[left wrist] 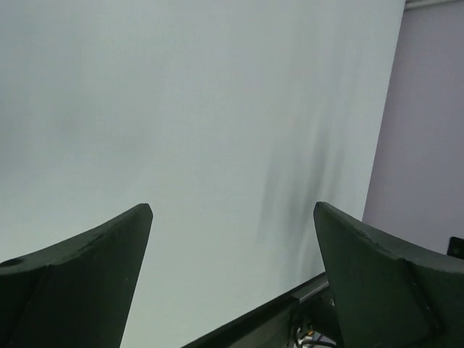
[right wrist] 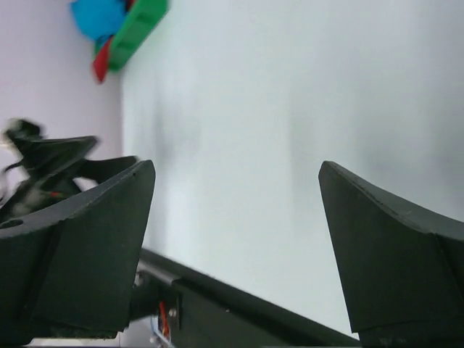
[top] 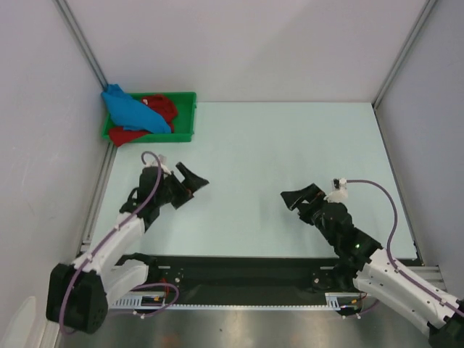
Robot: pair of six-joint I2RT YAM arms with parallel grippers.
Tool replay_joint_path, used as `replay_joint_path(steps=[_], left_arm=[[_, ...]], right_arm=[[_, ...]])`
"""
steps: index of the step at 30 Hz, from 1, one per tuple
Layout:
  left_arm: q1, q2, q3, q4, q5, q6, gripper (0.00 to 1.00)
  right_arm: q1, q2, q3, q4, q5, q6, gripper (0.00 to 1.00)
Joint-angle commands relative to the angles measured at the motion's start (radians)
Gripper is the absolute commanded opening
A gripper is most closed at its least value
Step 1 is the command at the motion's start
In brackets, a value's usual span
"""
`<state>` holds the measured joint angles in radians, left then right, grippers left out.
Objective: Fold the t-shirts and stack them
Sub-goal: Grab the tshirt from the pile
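Observation:
My left gripper is going to reach outward over the green tray (top: 185,119) next and lower onto the blue t-shirt's near edge. The blue t-shirt's (top: 144,109) near edge lies outward, on top of the red one.
A bright blue t-shirt (top: 135,113) lies crumpled on top of a red t-shirt (top: 159,106) in the green tray (top: 185,119) at the far left corner. Both also show in the right wrist view, the blue one (right wrist: 98,16) and a red edge (right wrist: 100,67). My left gripper (top: 194,178) is open and empty over the table, well in front of the tray; in its wrist view (left wrist: 232,210) only bare table shows between the jaws. My right gripper (top: 293,199) is open and empty at the middle right (right wrist: 236,168).
The pale table (top: 290,145) is bounded by grey walls with metal corner posts (top: 80,36) at left and right. A black rail (top: 239,270) runs along the near edge between the arm bases. The left arm (right wrist: 43,163) shows in the right wrist view.

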<state>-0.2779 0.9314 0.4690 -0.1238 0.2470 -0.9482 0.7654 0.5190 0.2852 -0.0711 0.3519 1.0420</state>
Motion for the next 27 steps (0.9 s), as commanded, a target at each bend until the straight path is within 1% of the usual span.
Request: replay_joint_path(steps=[1,2,3,4,5,6,7,8,9,10,12,13,14,15,16,17,18,19,21,22,24,25,27], left_arm=[[0.12,0.154,0.231,0.006,0.206,0.189,1.0],[0.143,0.235,0.265,0.016,0.237,0.199,1.0],[0.164,0.272,0.301,0.019,0.251,0.209,1.0],[0.211,0.306,0.382,0.004,0.242,0.218,1.0],[0.233,0.341,0.422,0.003,0.235,0.226,1.0],[0.267,0.398,0.465,-0.002,0.21,0.239,1.0],[0.275,0.435,0.57,-0.041,0.181,0.285,1.0],[0.275,0.469,0.633,-0.075,0.07,0.313,1.0],[0.275,0.506,0.699,-0.117,0.014,0.336,1.0],[0.308,0.597,0.827,-0.155,-0.021,0.351,1.0],[0.333,0.69,0.939,-0.192,-0.061,0.373,1.0],[0.336,0.771,1.05,-0.204,-0.086,0.379,1.0],[0.336,0.818,1.113,-0.241,-0.106,0.403,0.98],[0.336,0.861,1.179,-0.279,-0.171,0.414,0.97],[0.336,0.935,1.285,-0.334,-0.21,0.431,0.96],[0.338,0.964,1.328,-0.35,-0.245,0.445,0.95],[0.338,0.992,1.368,-0.365,-0.349,0.46,0.94],[0.338,1.029,1.442,-0.394,-0.389,0.486,0.9],[0.347,1.136,1.534,-0.445,-0.469,0.502,0.85],[0.348,1.17,1.615,-0.485,-0.494,0.52,0.83],[0.345,1.248,1.677,-0.514,-0.521,0.535,0.75],[0.345,1.264,1.709,-0.543,-0.572,0.537,0.7],[0.341,1.287,1.712,-0.565,-0.641,0.529,0.64]], right_arm=[[-0.148,0.048,0.083,-0.226,-0.106,-0.023,1.0],[-0.211,0.052,0.088,-0.22,-0.176,-0.058,1.0],[-0.244,0.052,0.085,-0.204,-0.213,-0.1,1.0],[-0.27,0.052,0.085,-0.184,-0.252,-0.15,1.0],[-0.293,0.052,0.086,-0.183,-0.29,-0.158,1.0],[-0.348,0.053,0.089,-0.179,-0.315,-0.172,1.0],[-0.369,0.055,0.091,-0.164,-0.342,-0.186,1.0],[-0.392,0.064,0.092,-0.159,-0.406,-0.2,1.0],[-0.411,0.07,0.094,-0.153,-0.434,-0.209,1.0],[-0.441,0.081,0.094,-0.136,-0.464,-0.217,1.0],[-0.46,0.122,0.1,-0.133,-0.525,-0.24,1.0],[-0.474,0.134,0.101,-0.131,-0.539,-0.249,1.0],[-0.48,0.15,0.103,-0.128,-0.562,-0.26,1.0],[-0.486,0.179,0.109,-0.128,-0.573,-0.284,1.0],[-0.503,0.193,0.117,-0.139,-0.588,-0.295,1.0],[-0.512,0.208,0.123,-0.147,-0.597,-0.301,1.0],[-0.521,0.226,0.129,-0.151,-0.611,-0.312,1.0],[-0.529,0.234,0.131,-0.151,-0.629,-0.316,1.0],[-0.552,0.243,0.134,-0.147,-0.672,-0.321,1.0],[-0.558,0.246,0.134,-0.147,-0.682,-0.324,1.0],[-0.575,0.243,0.137,-0.147,-0.7,-0.333,1.0],[-0.581,0.234,0.137,-0.154,-0.702,-0.342,1.0],[-0.601,0.224,0.134,-0.156,-0.702,-0.352,1.0]])
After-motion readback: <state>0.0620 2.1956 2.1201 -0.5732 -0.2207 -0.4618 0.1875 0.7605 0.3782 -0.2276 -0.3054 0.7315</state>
